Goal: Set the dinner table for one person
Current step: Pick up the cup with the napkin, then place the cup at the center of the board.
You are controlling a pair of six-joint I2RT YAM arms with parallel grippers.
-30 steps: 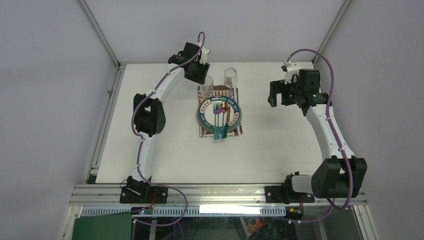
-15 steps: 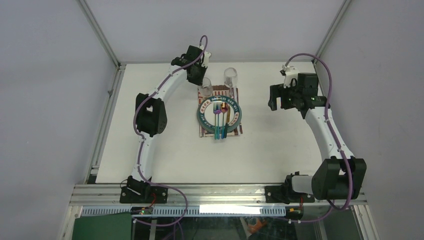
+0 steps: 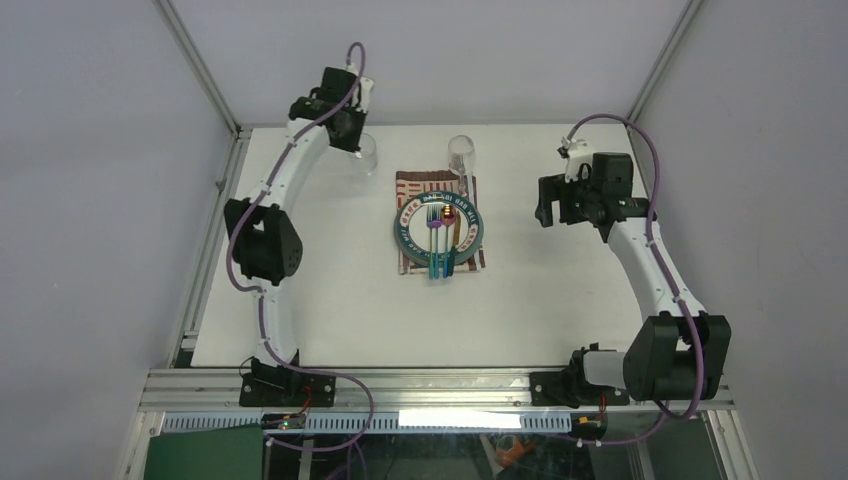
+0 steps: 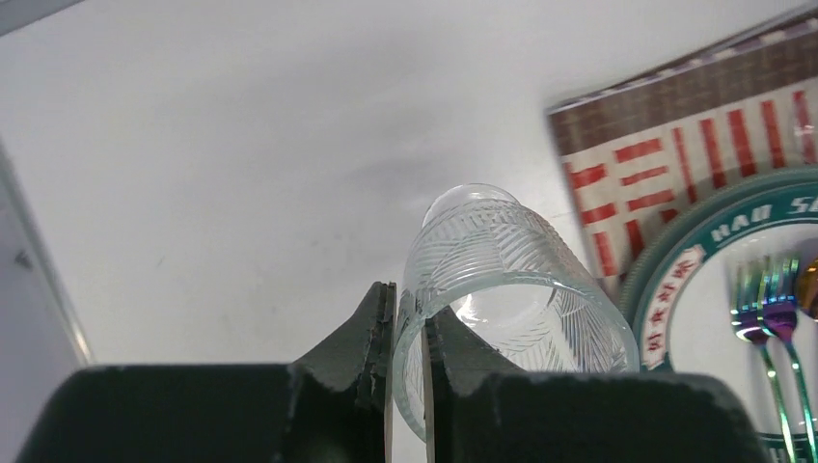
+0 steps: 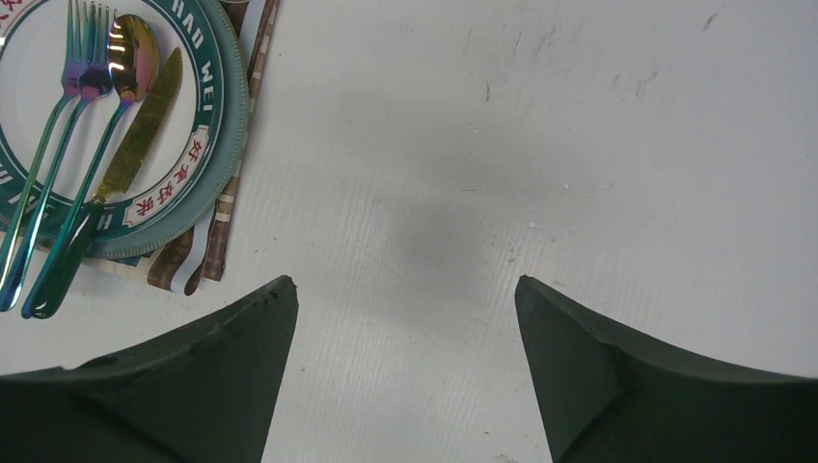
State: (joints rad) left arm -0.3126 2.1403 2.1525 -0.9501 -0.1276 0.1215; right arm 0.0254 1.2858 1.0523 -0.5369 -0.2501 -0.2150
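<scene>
My left gripper swings next to its left in the top view to bare table by the bar [image 3: 255, 176], lowers and releases. Another glass stands at the mat.
On the dinner table [image 3: 560, 300] lies a striped placemat [image 3: 415, 181] with a teal-rimmed plate [image 3: 400, 229] on it. On the plate lie iridescent forks, a spoon and a knife [image 3: 441, 242]. My left gripper [image 3: 349, 138] is at the far left, shut on the rim of a patterned clear glass [image 3: 367, 151]. In the left wrist view one finger is inside the glass [image 4: 511, 280] and one outside, and the glass tilts left of the mat. A second glass [image 3: 461, 155] stands at the mat's far edge. My right gripper [image 3: 546, 206] hovers open over bare table, right of the plate.
Aluminium frame rails [image 3: 210, 240] edge the tabletop on the left and near sides. Grey walls close in on the far side and both flanks. In the right wrist view the plate [image 5: 217, 116] and the mat's corner [image 5: 183, 265] lie to the upper left of my open fingers [image 5: 241, 357].
The left gripper shut on the glass at the mat's far left corner and carried it left, off the mat. The right gripper's jaws narrowed a little; that arm barely moved.
</scene>
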